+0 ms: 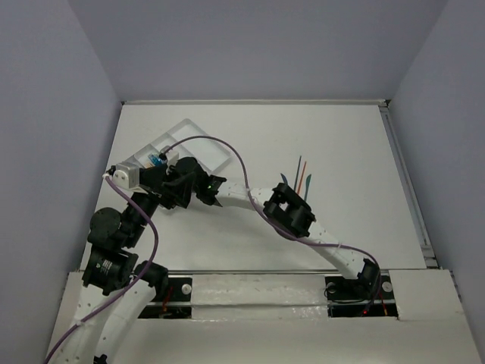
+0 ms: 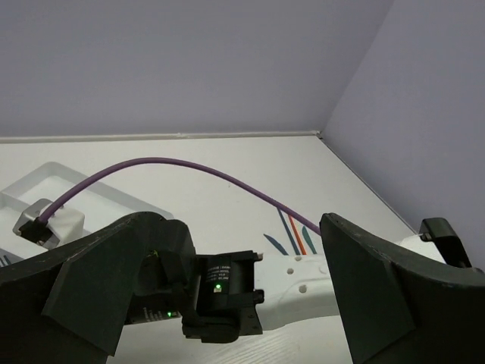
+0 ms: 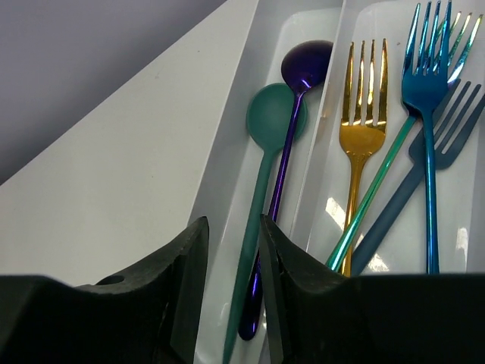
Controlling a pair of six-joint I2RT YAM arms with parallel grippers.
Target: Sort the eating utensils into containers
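My right gripper is to swing to the right in the top view next and lower onto the loose teal utensil [image 1: 308,185], which is still outside the tray [image 1: 198,142].
The translucent white tray [image 1: 198,142] lies at the table's back left. In the right wrist view its compartment [image 3: 227,152] holds a teal spoon [image 3: 274,117] and a purple spoon [image 3: 305,64]. The adjoining compartment holds an orange fork [image 3: 362,114], a blue fork [image 3: 426,80], a teal fork and a dark blue fork [image 3: 447,144]. My right gripper [image 3: 233,227] hovers over the tray, jaws slightly apart, with the teal spoon's handle lying in the gap below. My left gripper [image 2: 250,250] is wide open and empty beside the right wrist [image 1: 189,186].
Several utensils lie loose on the table right of centre: a dark blue one [image 1: 298,168], an orange one [image 1: 302,177], a teal one [image 1: 307,186]; they also show in the left wrist view [image 2: 299,239]. The right arm's link [image 1: 242,196] and purple cable [image 1: 227,148] cross the middle.
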